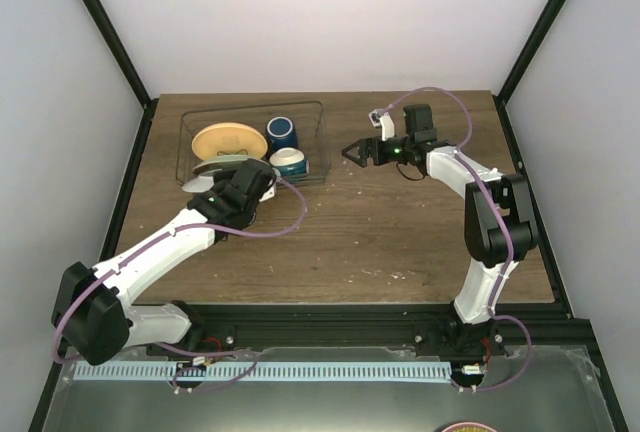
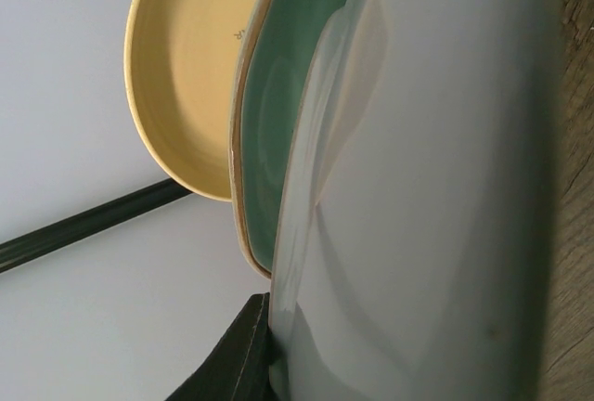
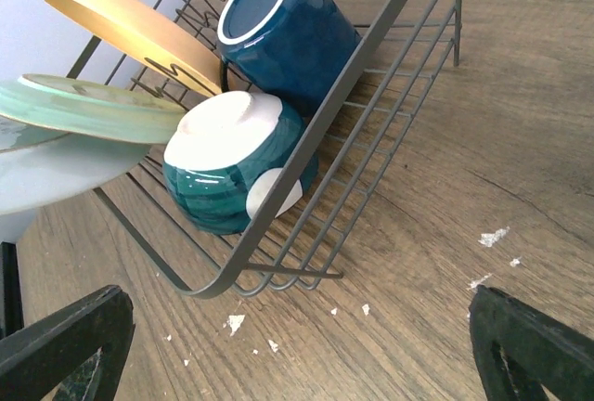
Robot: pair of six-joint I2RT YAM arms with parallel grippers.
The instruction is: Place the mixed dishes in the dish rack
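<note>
My left gripper pushes the pale grey-white plate outward toward the mint-green plate (image 1: 220,163) (image 2: 284,102) next, then releases its rim, since it leans out past the rack's near edge.
The wire dish rack (image 1: 318,142) stands at the back left of the table. In it are the orange-yellow plate (image 1: 222,140), the dark blue mug (image 1: 282,132) and the white-and-teal bowl (image 1: 289,161). The mint-green plate (image 1: 228,159) leans at the rack's near side. My left gripper (image 1: 222,182) is shut on the rim of a pale grey-white plate (image 2: 427,187) at the rack's near left edge. One dark finger (image 2: 232,359) presses on that rim. My right gripper (image 1: 352,152) is open and empty just right of the rack. The right wrist view shows the mug (image 3: 288,30), the bowl (image 3: 232,164) and the rack wire (image 3: 371,58).
Small white crumbs (image 3: 492,236) lie on the wooden table to the right of the rack. Dark frame posts (image 1: 105,22) and pale walls stand round the table.
</note>
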